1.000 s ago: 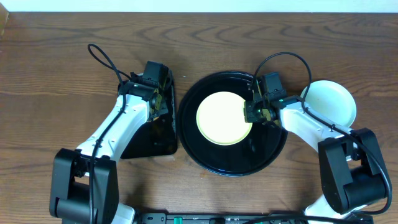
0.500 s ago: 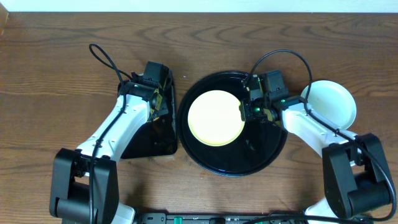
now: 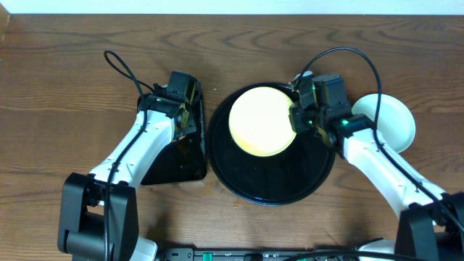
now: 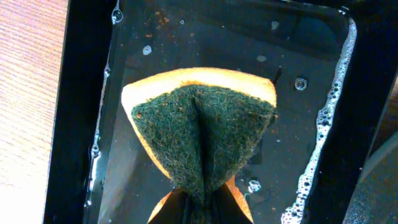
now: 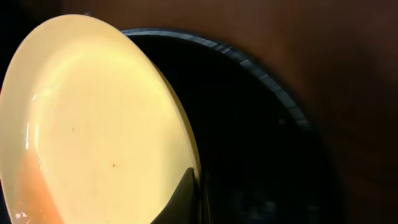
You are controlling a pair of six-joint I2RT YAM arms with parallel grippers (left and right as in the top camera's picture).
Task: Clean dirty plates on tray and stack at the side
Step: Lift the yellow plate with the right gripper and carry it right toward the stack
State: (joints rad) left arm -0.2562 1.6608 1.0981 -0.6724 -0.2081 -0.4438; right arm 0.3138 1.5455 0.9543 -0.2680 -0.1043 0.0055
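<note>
The robot's left gripper will next bring the sponge (image 4: pixel 202 127) down onto the wet bottom of the rectangular tray (image 4: pixel 273 146), which lies below and clear of other things, and let go of the sponge.
My right gripper (image 3: pixel 293 119) is shut on the right rim of a pale yellow plate (image 3: pixel 262 121) and holds it tilted above the round black tray (image 3: pixel 275 185). In the right wrist view the plate (image 5: pixel 93 118) fills the left, with an orange smear at its lower left, and the gripper (image 5: pixel 193 193) pinches its edge. A pale mint plate (image 3: pixel 388 119) lies on the table right of the tray. My left gripper (image 3: pixel 185 116) is shut on a green and yellow sponge (image 4: pixel 202 127) over the rectangular black tray (image 3: pixel 177 156).
The rectangular tray (image 4: pixel 81 93) holds soapy water with bubbles along its right side. Brown wooden table (image 3: pixel 72 72) all round. A black cable loops above each arm.
My right gripper has lifted the yellow plate off the tray floor and tilted it, moving it up and slightly right. The left arm has not moved.
</note>
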